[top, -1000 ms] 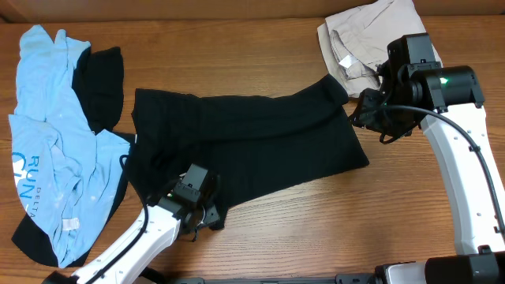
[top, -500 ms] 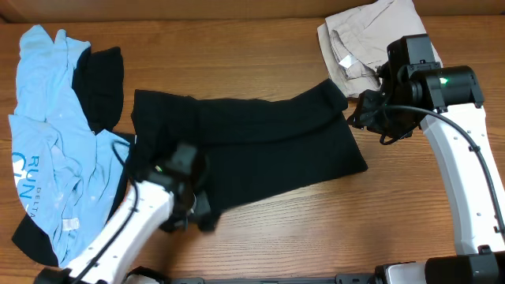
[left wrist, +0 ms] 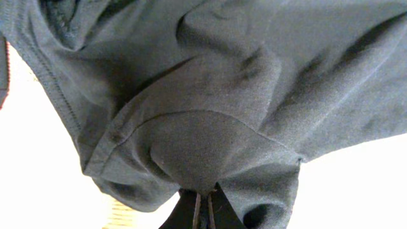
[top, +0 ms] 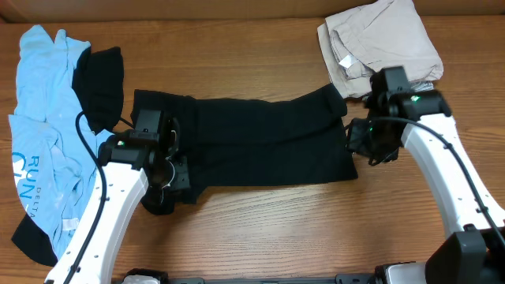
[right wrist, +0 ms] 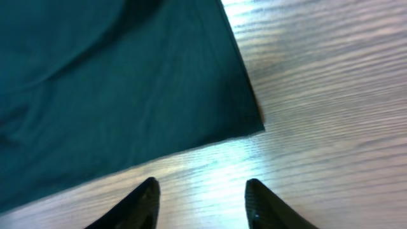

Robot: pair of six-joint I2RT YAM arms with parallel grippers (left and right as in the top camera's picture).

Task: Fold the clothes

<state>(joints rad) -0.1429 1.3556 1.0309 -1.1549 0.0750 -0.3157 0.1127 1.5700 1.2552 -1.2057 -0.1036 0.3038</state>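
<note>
The garment's end by the T-shirt (left wrist: 219,38) lies below and outward. My left gripper moves outward and down next to release the fold onto that cloth.
The large black garment (top: 260,142) lies spread across the middle of the table. My left gripper (top: 168,168) is shut on its front left corner, and the left wrist view shows that fabric (left wrist: 210,114) bunched and hanging from the closed jaws (left wrist: 206,207). My right gripper (top: 365,143) is open and empty just off the garment's right edge. In the right wrist view its fingers (right wrist: 203,194) hover over bare wood, close to the garment's corner (right wrist: 159,83). No white tag shows on the garment.
A light blue printed T-shirt (top: 47,150) lies crumpled at the left edge, with another black piece (top: 99,87) under it. Beige pieces (top: 379,39) are piled at the back right, close behind my right arm. Bare wood (top: 300,229) runs along the front.
My left gripper has carried the garment's front left corner back and to the left, so the front edge has pulled in. My right gripper has moved toward the front along the right edge.
</note>
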